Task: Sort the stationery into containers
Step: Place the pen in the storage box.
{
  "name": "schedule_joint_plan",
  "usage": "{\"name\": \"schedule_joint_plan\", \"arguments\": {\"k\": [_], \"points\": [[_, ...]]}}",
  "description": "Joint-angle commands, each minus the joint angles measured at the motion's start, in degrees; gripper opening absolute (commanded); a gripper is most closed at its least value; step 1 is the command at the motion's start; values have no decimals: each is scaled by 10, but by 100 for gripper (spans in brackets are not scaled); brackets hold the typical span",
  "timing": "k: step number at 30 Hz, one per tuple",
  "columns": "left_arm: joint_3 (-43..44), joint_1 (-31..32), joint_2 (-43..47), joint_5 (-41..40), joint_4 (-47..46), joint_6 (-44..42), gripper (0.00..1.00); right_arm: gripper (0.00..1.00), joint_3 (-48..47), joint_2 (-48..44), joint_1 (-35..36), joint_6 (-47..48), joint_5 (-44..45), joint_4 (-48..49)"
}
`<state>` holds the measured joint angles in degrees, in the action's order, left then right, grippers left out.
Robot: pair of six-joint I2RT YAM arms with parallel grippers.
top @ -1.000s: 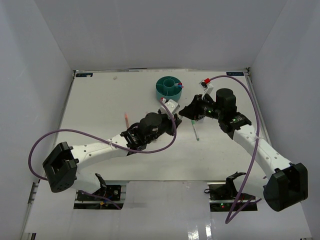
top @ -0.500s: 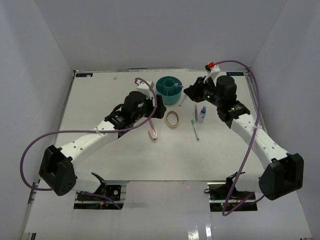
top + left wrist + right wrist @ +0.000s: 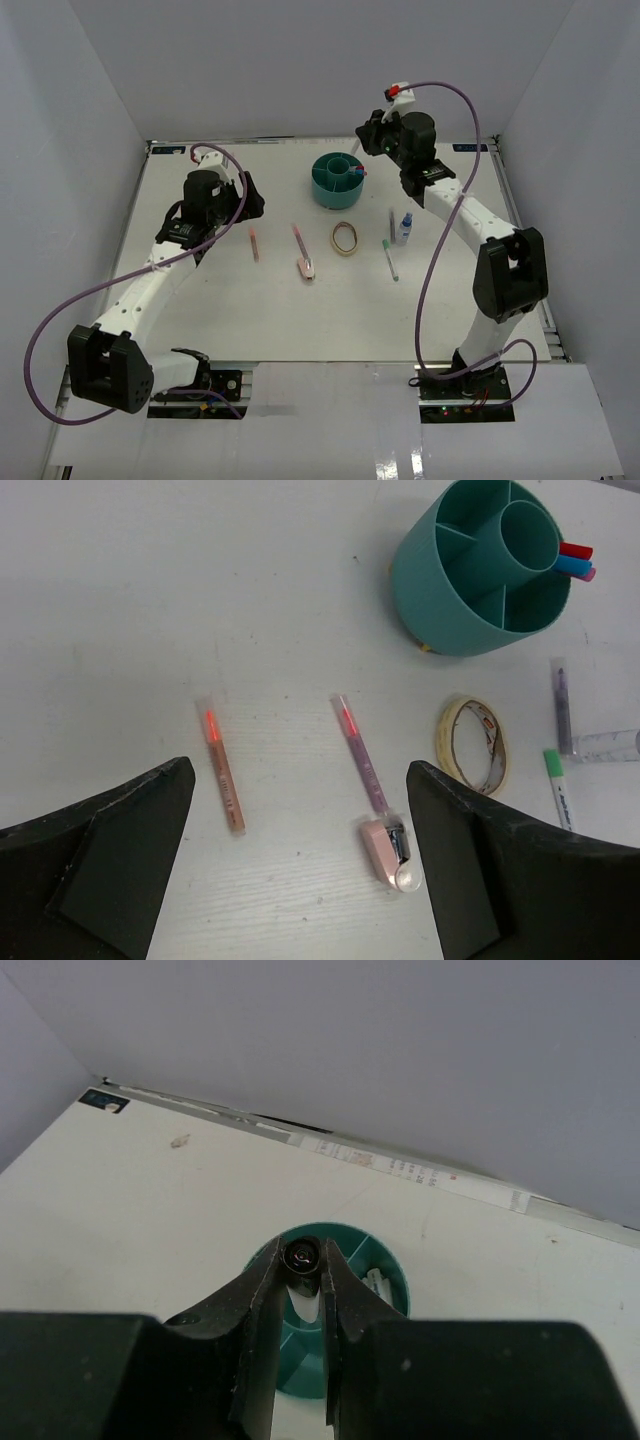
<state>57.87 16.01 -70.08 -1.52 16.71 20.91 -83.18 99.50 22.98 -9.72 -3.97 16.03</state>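
Note:
Next I should move my right gripper down toward the organizer's ring section, since the black-capped pen (image 3: pixel 302 1252) belongs with the red, blue and pink pens.
The teal organizer (image 3: pixel 337 181) (image 3: pixel 478 572) stands at the back middle, with red, blue and pink pens (image 3: pixel 575 561) in one ring compartment. My right gripper (image 3: pixel 366 141) (image 3: pixel 302 1260) hangs above it, shut on a black-capped pen (image 3: pixel 302 1252) held upright over the organizer (image 3: pixel 388 1265). My left gripper (image 3: pixel 251 198) (image 3: pixel 298 782) is open and empty, high over the table. Below it lie an orange pen (image 3: pixel 221 766), a pink pen (image 3: pixel 360 754) and a pink correction tape dispenser (image 3: pixel 388 852). A tan loop (image 3: pixel 472 744) and a green-capped pen (image 3: pixel 558 790) lie to the right.
A purple pen (image 3: pixel 563 692) and a small clear bottle (image 3: pixel 404 228) lie right of the loop. White walls close the table at the back and sides. The right arm's purple cable (image 3: pixel 450 200) arcs over the right side.
My left gripper opened and pulled back to the left, leaving the pen in my right gripper. My right gripper carried the black-capped pen up and back to above the organizer.

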Motion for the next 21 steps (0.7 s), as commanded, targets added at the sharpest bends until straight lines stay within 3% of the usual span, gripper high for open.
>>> {"name": "schedule_joint_plan", "arguments": {"k": [1,21], "points": [[-8,-1,28,-6,7,-8,98,8,-42,50,-2,27,25,59],[-15,-1,7,-7,1,-15,98,10,-82,190,-3,34,69,139]]}}
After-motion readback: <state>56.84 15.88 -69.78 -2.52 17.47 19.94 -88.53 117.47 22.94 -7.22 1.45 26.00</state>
